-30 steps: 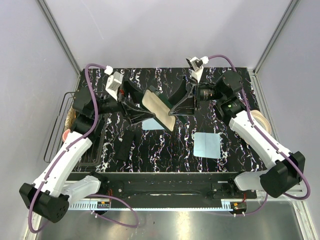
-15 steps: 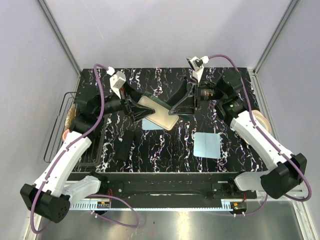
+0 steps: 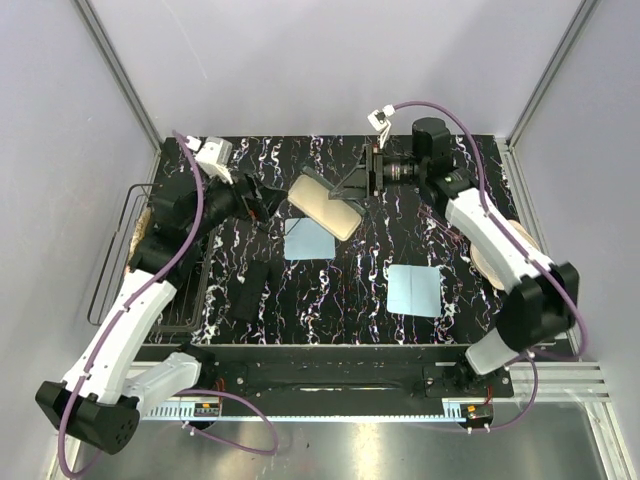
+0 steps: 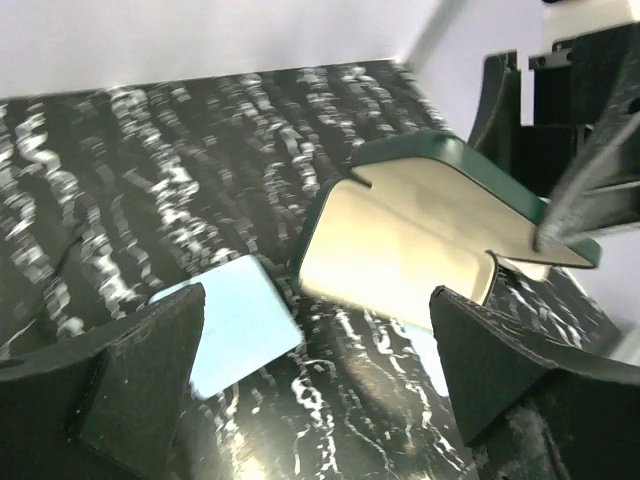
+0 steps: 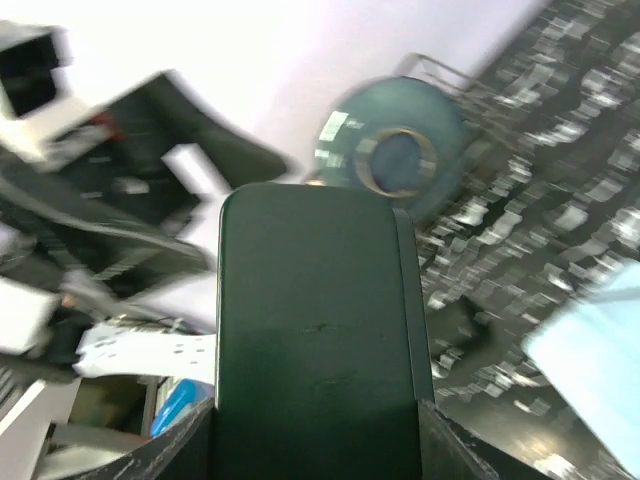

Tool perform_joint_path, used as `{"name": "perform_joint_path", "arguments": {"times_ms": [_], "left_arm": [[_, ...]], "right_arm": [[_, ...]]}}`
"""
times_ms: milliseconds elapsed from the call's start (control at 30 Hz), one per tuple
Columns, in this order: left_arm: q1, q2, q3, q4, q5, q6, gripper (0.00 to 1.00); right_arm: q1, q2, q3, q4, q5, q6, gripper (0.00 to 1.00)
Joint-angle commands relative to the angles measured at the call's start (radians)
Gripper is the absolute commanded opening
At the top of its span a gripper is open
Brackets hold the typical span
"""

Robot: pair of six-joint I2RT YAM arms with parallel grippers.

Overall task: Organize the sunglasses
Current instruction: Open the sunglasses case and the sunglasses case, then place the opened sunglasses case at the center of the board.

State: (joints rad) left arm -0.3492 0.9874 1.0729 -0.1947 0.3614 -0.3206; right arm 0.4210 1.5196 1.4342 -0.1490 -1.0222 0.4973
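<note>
The case still hangs tilted. So next, my right gripper moves down toward the right in the top view and releases it on the bare tabletop between the cloths.
A dark green glasses case with a cream lining is open at the table's back middle. My right gripper is shut on its far lid edge and holds it tilted. In the right wrist view the green shell fills the space between my fingers, at my right gripper. My left gripper is open and empty, just left of the case. The left wrist view shows the case ahead of my left gripper. A black oblong object, perhaps folded sunglasses, lies at front left.
Two light blue cloths lie on the black marbled table, one under the case and one at right. A wire rack hangs at the left edge. A round beige item sits at the right edge.
My left gripper has let go of the case and drawn back to the left. My right arm has swung toward the back, keeping hold of the case, which moved back with it.
</note>
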Motion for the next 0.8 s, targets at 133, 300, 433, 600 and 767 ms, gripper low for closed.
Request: {"name": "perform_joint_path", "arguments": {"times_ms": [133,300,433,600,767], "left_arm": [[0.026,-0.039,0.009,-0.249,-0.32,0.012,0.99],[0.026,-0.038,-0.025,-0.246,-0.3,0.002,0.99],[0.027,-0.036,-0.054,-0.215,-0.259,0.011,0.99],[0.027,-0.036,-0.06,-0.196,-0.216,0.028,0.99],[0.027,-0.033,-0.077,-0.196,-0.219,0.031,0.99]], "right_arm": [[-0.215,0.258,0.118,-0.268,0.025,-0.256,0.0],[-0.274,0.411,0.167,-0.334,-0.067,-0.353,0.0],[-0.304,0.525,0.221,-0.392,-0.151,-0.439,0.0],[-0.321,0.669,0.319,-0.463,-0.188,-0.494,0.0],[-0.324,0.747,0.385,-0.541,-0.191,-0.578,0.0]]}}
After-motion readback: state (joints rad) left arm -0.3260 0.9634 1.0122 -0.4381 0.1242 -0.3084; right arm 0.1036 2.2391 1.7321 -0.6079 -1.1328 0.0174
